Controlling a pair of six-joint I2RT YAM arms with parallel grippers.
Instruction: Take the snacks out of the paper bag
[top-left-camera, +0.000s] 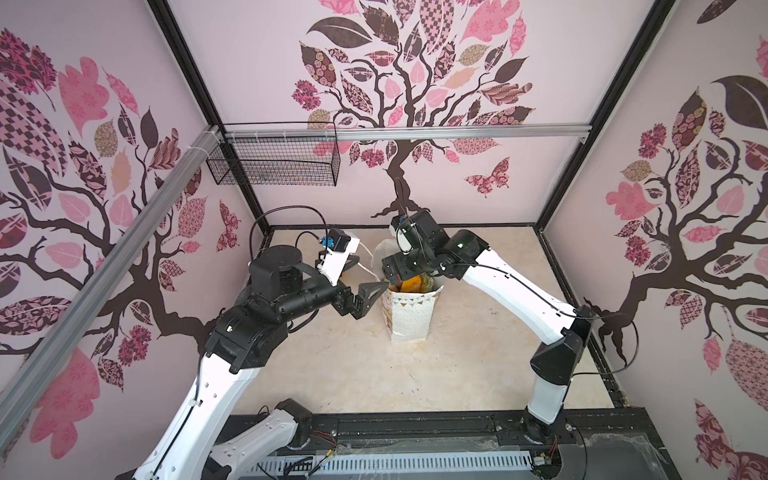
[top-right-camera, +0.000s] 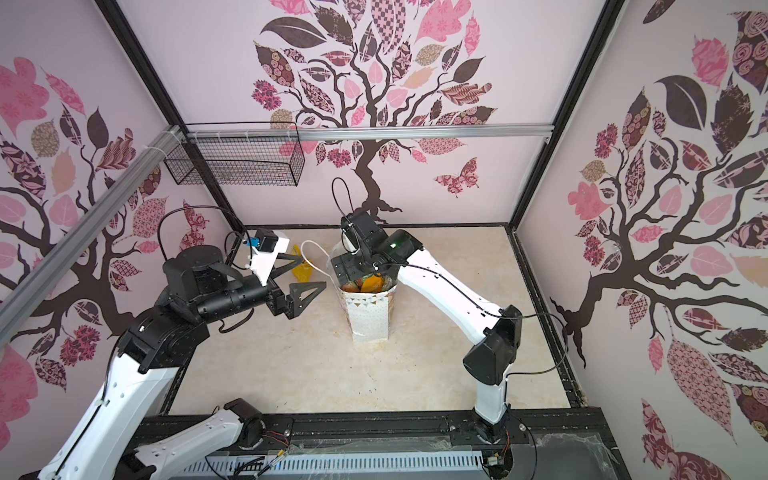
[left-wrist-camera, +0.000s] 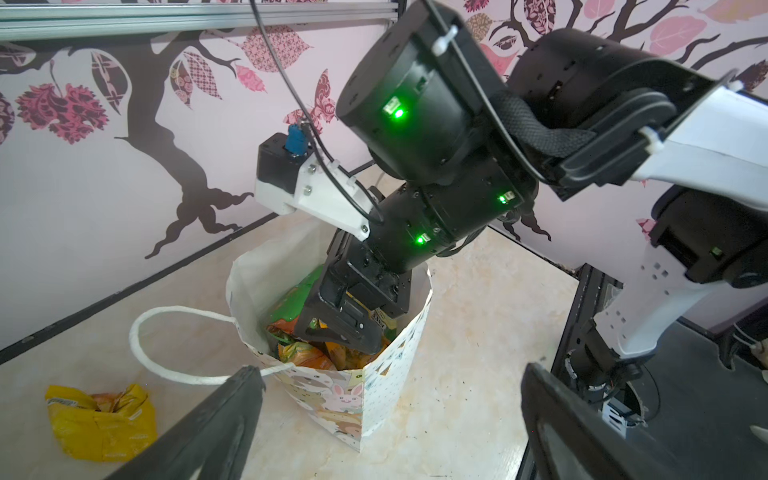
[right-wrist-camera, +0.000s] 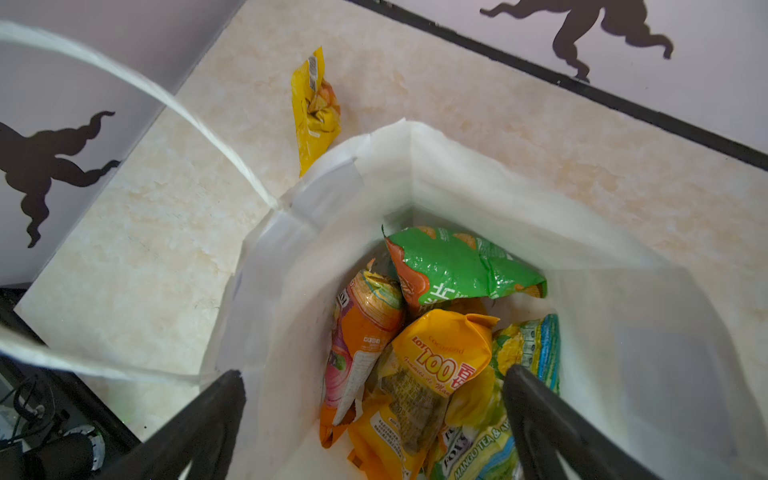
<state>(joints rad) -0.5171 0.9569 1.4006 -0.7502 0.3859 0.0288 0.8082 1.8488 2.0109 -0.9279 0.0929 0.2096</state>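
Note:
The fold of the orange packet (top-left-camera: 409, 284) (right-wrist-camera: 404, 344) lies below among the other snacks. My right gripper lowers its open fingers deeper into the bag and closes next.
The white paper bag (top-left-camera: 409, 318) (top-right-camera: 370, 311) (left-wrist-camera: 386, 374) stands upright mid-table, mouth open. Several snacks (top-left-camera: 415, 284) (top-right-camera: 365, 284) lie inside: a green packet (right-wrist-camera: 453, 266), an orange one (right-wrist-camera: 365, 328), a yellow-orange one (right-wrist-camera: 440, 353) and a teal-yellow one (right-wrist-camera: 528, 349). My right gripper (right-wrist-camera: 374, 373) (left-wrist-camera: 345, 328) (top-left-camera: 405, 282) reaches down into the bag's mouth, open, one finger over the packets and the other at the rim by the handle. It holds nothing. My left gripper (left-wrist-camera: 390, 369) (top-left-camera: 372, 272) (top-right-camera: 314, 271) hovers open and empty just left of the bag. One yellow packet (left-wrist-camera: 99, 419) (right-wrist-camera: 316, 112) (top-right-camera: 302, 272) lies on the table behind it.
A cord handle (left-wrist-camera: 141, 332) (top-right-camera: 309, 253) loops out to the bag's left. An empty black wire basket (top-left-camera: 274, 164) (top-right-camera: 237, 162) hangs on the back wall at the left. The marbled table (top-left-camera: 353, 365) is walled on three sides, with a black rail along its front.

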